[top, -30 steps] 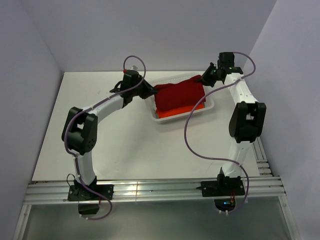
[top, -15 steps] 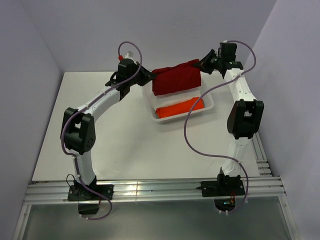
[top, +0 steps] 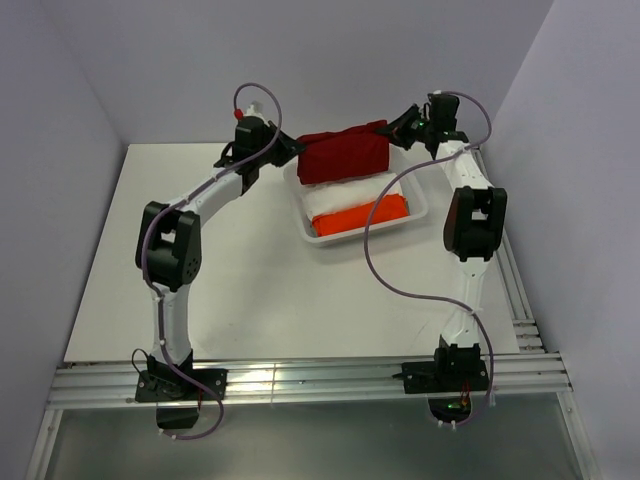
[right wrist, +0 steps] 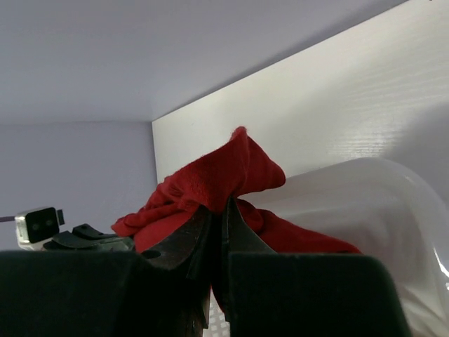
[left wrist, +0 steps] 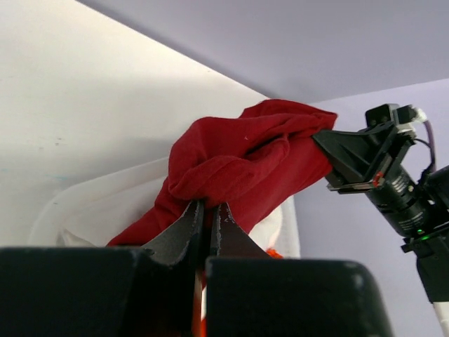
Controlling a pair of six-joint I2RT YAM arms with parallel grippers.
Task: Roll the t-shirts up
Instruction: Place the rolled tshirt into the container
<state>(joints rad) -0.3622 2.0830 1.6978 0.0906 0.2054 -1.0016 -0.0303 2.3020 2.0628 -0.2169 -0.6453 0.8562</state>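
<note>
My right gripper will move down into the bin's far corner (top: pixel 401 164) below it and let go of the dark red t-shirt (top: pixel 345 155) there, because that corner is empty.
The dark red t-shirt (top: pixel 345 155) hangs stretched between my two grippers above the white bin (top: pixel 424 205) at the back of the table. My left gripper (top: pixel 296 148) is shut on its left edge, my right gripper (top: pixel 392 128) is shut on its right edge. The shirt also shows in the left wrist view (left wrist: pixel 238 165) and in the right wrist view (right wrist: pixel 210 182), pinched in each gripper's jaws. In the bin lie the white t-shirt (top: pixel 345 200) and, in front of it, the bright orange t-shirt (top: pixel 370 214).
The bin stands at the back right of the white table (top: pixel 200 270). Lilac walls close in the back and both sides. The metal rail (top: pixel 300 380) with the arm bases runs along the near edge.
Both grippers have moved the dark red t-shirt slightly up above the bin and back toward the wall. The white and orange t-shirts beneath it have come into view.
</note>
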